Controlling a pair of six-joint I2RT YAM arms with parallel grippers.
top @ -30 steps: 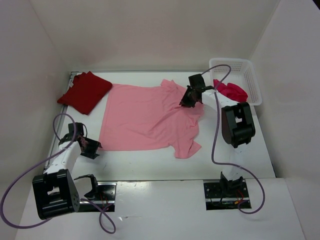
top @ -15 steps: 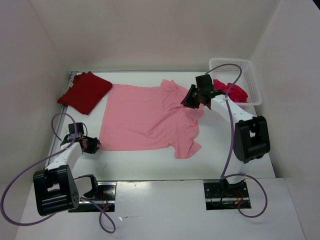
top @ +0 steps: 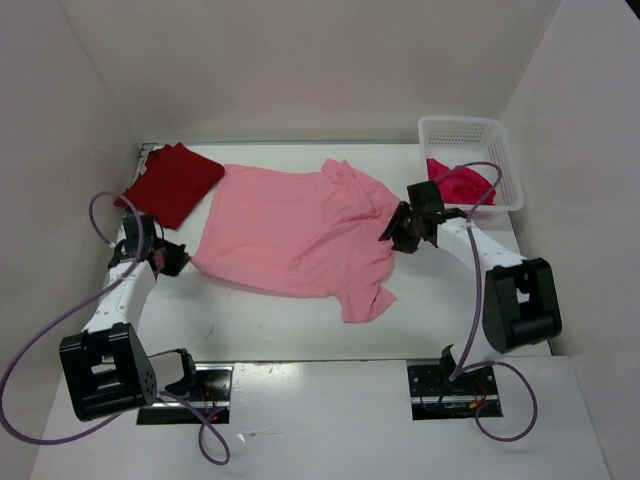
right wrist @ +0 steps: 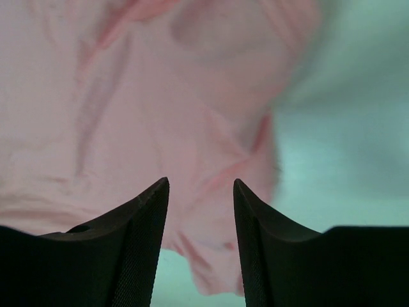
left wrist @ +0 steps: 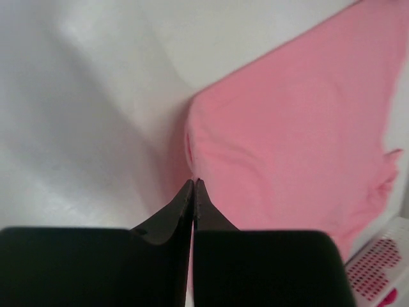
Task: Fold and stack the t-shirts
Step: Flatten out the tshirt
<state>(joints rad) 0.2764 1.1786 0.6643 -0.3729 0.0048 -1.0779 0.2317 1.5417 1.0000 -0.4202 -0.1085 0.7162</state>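
Observation:
My left gripper is already pinching the pink shirt's other end, so I need to move my right gripper back and down next and close it on the near sleeve's outer corner.
The light pink t-shirt (top: pixel 290 235) lies spread flat in the middle of the table. At its lower left corner my left gripper (top: pixel 178 260) is shut, and in the left wrist view its tips (left wrist: pixel 193 181) pinch the edge of the pink cloth (left wrist: pixel 300 128). My right gripper (top: pixel 393 232) hovers open over the shirt's right sleeve, with pink fabric (right wrist: pixel 160 96) showing between its fingers (right wrist: pixel 200 182) and nothing gripped. The dark red t-shirt (top: pixel 170 183) lies folded at the back left. The crimson-magenta t-shirt (top: pixel 460 182) sits bunched in the basket.
A white mesh basket (top: pixel 470 122) stands at the back right corner; it also shows at the lower right of the left wrist view (left wrist: pixel 377 268). White walls enclose the table on three sides. Both arm bases and their cables sit along the near edge.
The left gripper shut on the pink shirt's lower left corner, lifting that corner and drawing it toward the back. The right gripper let go, opened and drew back to the right.

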